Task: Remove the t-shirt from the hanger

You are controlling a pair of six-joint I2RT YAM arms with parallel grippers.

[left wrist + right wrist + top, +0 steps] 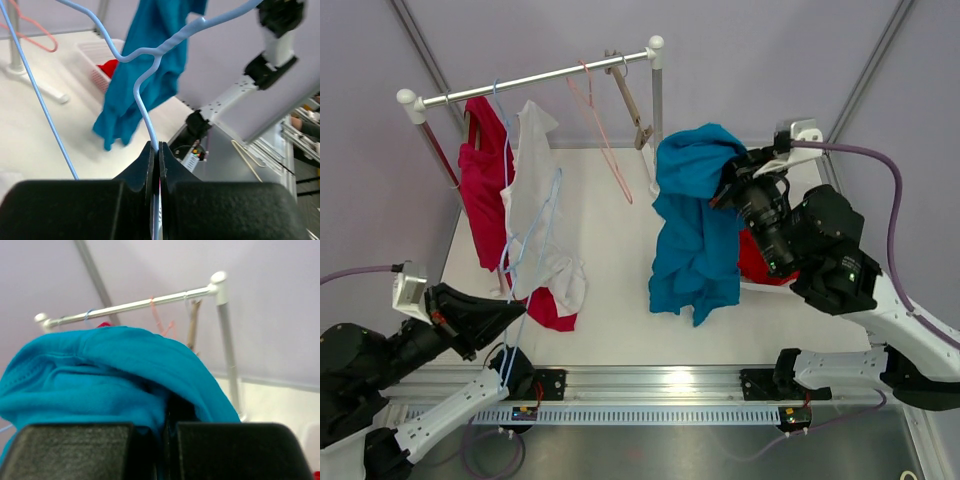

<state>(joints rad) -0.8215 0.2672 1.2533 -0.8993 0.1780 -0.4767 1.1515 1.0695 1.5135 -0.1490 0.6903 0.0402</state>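
My right gripper swings over the white basket point(315, 472) next, as the blue t-shirt hangs apart from the hanger. It then brings the t-shirt down toward the red cloth.
My right gripper point(725, 190) is shut on a blue t-shirt point(695, 225) and holds it bunched in the air right of the table's middle, its lower part hanging toward the table. In the right wrist view the blue cloth point(110, 375) fills the space above my shut gripper point(165, 427). My left gripper point(515, 312) is shut on a bare light-blue wire hanger point(548, 210) at the near left. In the left wrist view the gripper point(156, 149) clamps the hanger's wire point(145, 107), and the blue t-shirt point(145, 75) hangs apart from it.
A white clothes rack point(535, 80) stands at the back with a red shirt point(485, 185), a white shirt point(535, 200), a pink hanger point(605, 135) and a wooden hanger point(632, 105). A white basket point(95, 55) with red cloth point(755, 262) sits at the right.
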